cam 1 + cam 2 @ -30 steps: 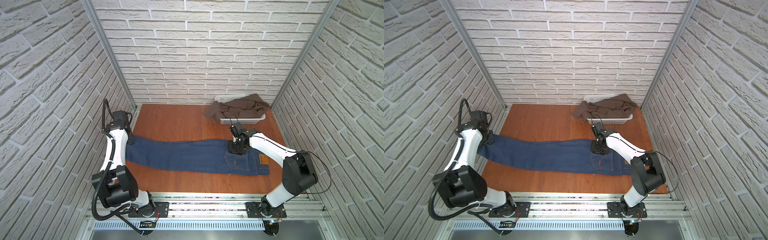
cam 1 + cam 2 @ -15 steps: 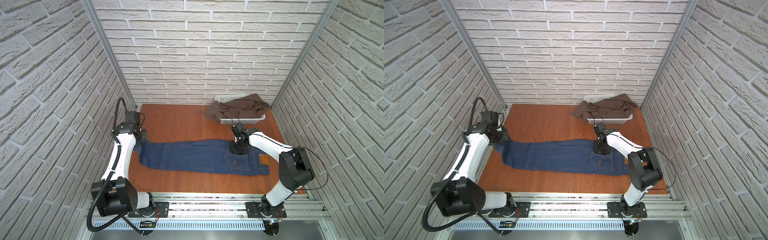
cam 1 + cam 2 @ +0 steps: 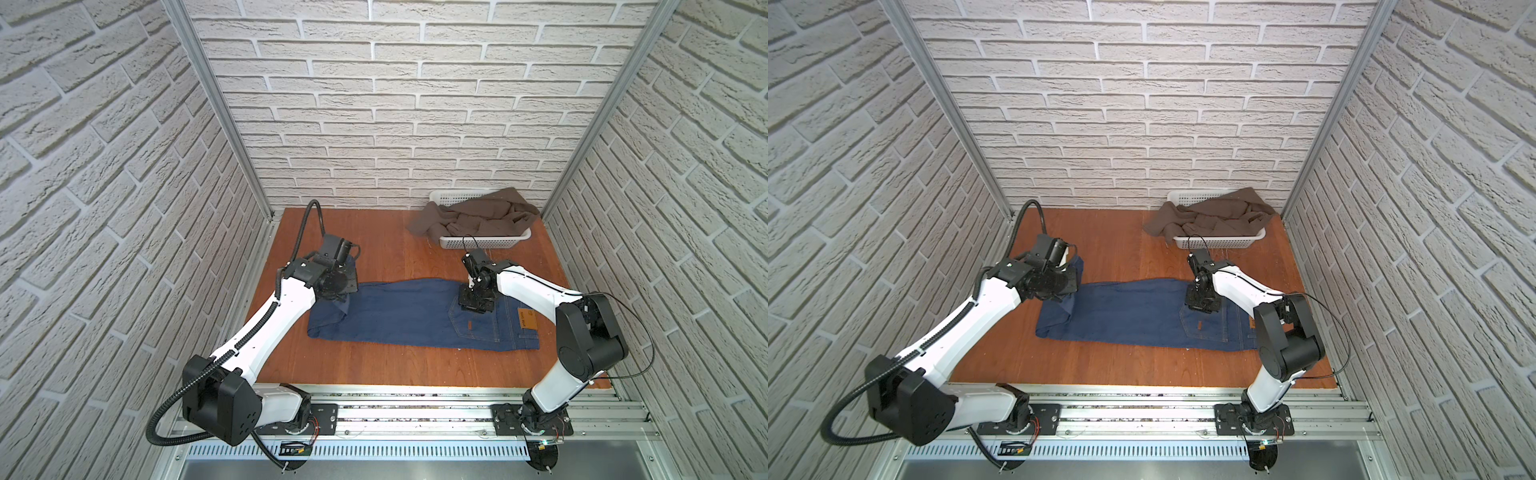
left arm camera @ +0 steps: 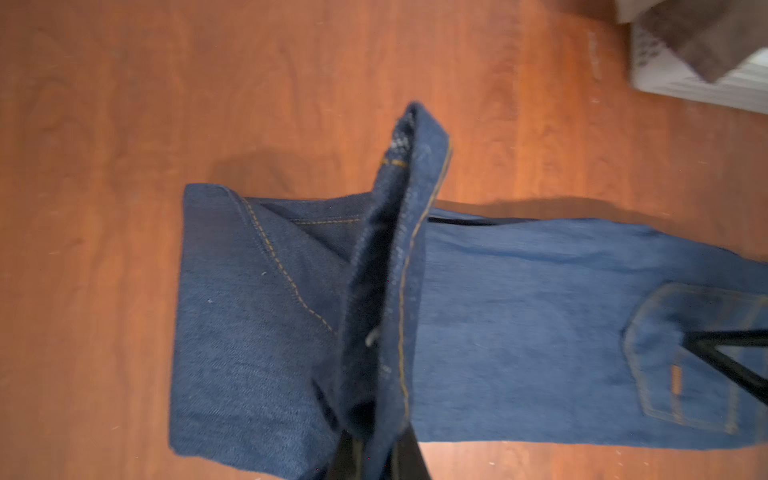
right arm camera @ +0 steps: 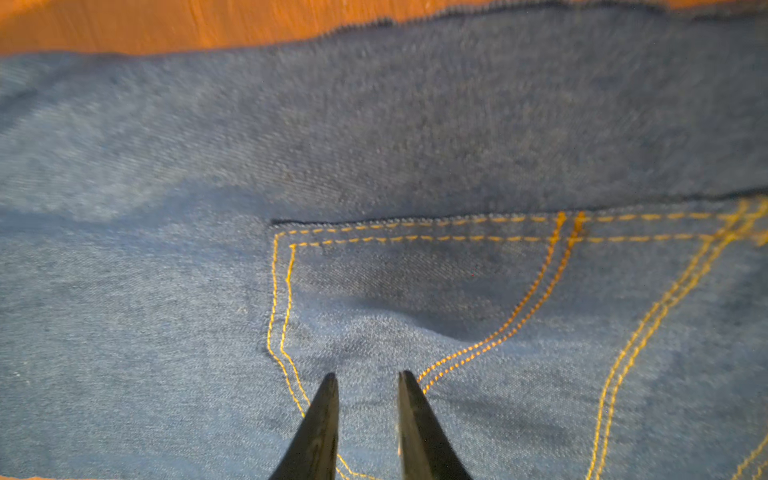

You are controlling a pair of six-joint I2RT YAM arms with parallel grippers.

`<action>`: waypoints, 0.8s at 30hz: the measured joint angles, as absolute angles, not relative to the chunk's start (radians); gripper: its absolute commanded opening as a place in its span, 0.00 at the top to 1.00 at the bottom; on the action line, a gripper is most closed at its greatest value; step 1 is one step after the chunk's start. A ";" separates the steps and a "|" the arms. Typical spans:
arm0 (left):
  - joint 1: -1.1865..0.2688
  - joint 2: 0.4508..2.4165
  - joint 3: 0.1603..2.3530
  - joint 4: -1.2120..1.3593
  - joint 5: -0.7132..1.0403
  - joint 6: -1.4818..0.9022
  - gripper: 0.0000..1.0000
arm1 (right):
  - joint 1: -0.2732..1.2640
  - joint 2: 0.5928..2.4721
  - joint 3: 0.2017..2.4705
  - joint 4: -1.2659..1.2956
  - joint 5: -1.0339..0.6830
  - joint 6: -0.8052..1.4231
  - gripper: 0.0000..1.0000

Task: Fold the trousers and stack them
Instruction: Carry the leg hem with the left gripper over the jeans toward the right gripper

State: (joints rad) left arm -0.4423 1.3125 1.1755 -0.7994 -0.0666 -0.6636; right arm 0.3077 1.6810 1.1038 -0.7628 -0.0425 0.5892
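My left gripper should next move down along the trousers' legs toward the back pocket and let go of the hems on the flat denim before it, because that part of the denim is uncovered.
The dark blue denim trousers lie flat across the wooden table, waistband with its tan patch to the right. My left gripper is shut on the leg hems and holds them raised above the legs, so the left end is doubled over. In the left wrist view the hem stands up from the jaws. My right gripper points down onto the back pocket, its fingers a little apart with only flat denim under them.
A white basket at the back right holds a crumpled brown garment that spills over its left rim. Brick walls close in both sides and the back. Bare table lies behind and in front of the trousers.
My left gripper has carried the leg hems rightwards from the table's left edge, doubling the legs over. The right gripper stayed on the pocket and its jaws narrowed slightly.
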 measured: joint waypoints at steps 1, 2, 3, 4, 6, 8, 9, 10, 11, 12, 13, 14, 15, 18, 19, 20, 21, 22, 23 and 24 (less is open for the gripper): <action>-0.463 1.318 1.176 -0.786 -0.070 -0.685 1.00 | 0.308 1.681 1.103 -0.762 -0.043 0.590 0.73; -0.480 1.323 1.176 -0.775 -0.072 -0.702 1.00 | 0.308 1.681 1.102 -0.760 -0.044 0.590 0.73; -0.496 1.329 1.176 -0.763 -0.074 -0.721 1.00 | 0.308 1.681 1.102 -0.758 -0.044 0.590 0.73; -0.513 1.337 1.176 -0.751 -0.077 -0.739 1.00 | 0.308 1.681 1.102 -0.756 -0.045 0.591 0.73; -0.541 1.356 1.176 -0.730 -0.082 -0.767 1.00 | 0.308 1.681 1.101 -0.750 -0.046 0.591 0.73; -0.567 1.378 1.177 -0.714 -0.086 -0.791 1.00 | 0.308 1.681 1.101 -0.748 -0.046 0.591 0.73; -0.583 1.394 1.180 -0.706 -0.087 -0.804 1.00 | 0.308 1.681 1.100 -0.747 -0.046 0.591 0.73; -0.597 1.409 1.183 -0.699 -0.088 -0.814 1.00 | 0.308 1.681 1.100 -0.746 -0.046 0.591 0.73; -0.608 1.421 1.186 -0.691 -0.088 -0.823 1.00 | 0.308 1.681 1.100 -0.745 -0.046 0.591 0.73; -0.621 1.436 1.188 -0.677 -0.088 -0.834 1.00 | 0.308 1.681 1.099 -0.744 -0.046 0.591 0.73; -0.632 1.449 1.190 -0.665 -0.088 -0.844 1.00 | 0.308 1.681 1.099 -0.744 -0.046 0.591 0.73; -0.641 1.459 1.191 -0.656 -0.088 -0.852 1.00 | 0.308 1.681 1.099 -0.744 -0.046 0.591 0.73; -0.653 1.472 1.194 -0.647 -0.088 -0.861 1.00 | 0.308 1.681 1.099 -0.744 -0.046 0.591 0.73; -0.680 1.510 1.197 -0.617 -0.087 -0.883 1.00 | 0.308 1.681 1.098 -0.744 -0.046 0.591 0.73; -0.686 1.523 1.198 -0.608 -0.087 -0.890 1.00 | 0.308 1.681 1.098 -0.744 -0.046 0.591 0.73; -0.691 1.534 1.198 -0.599 -0.086 -0.896 1.00 | 0.308 1.681 1.097 -0.744 -0.046 0.590 0.73; -0.694 1.543 1.198 -0.593 -0.084 -0.901 1.00 | 0.308 1.681 1.097 -0.744 -0.046 0.591 0.72; -0.698 1.551 1.198 -0.588 -0.084 -0.905 1.00 | 0.308 1.681 1.097 -0.744 -0.046 0.590 0.72; -0.700 1.557 1.198 -0.584 -0.084 -0.910 1.00 | 0.308 1.681 1.096 -0.744 -0.046 0.590 0.73; -0.703 1.561 1.198 -0.581 -0.084 -0.914 1.00 | 0.308 1.681 1.095 -0.744 -0.046 0.590 0.73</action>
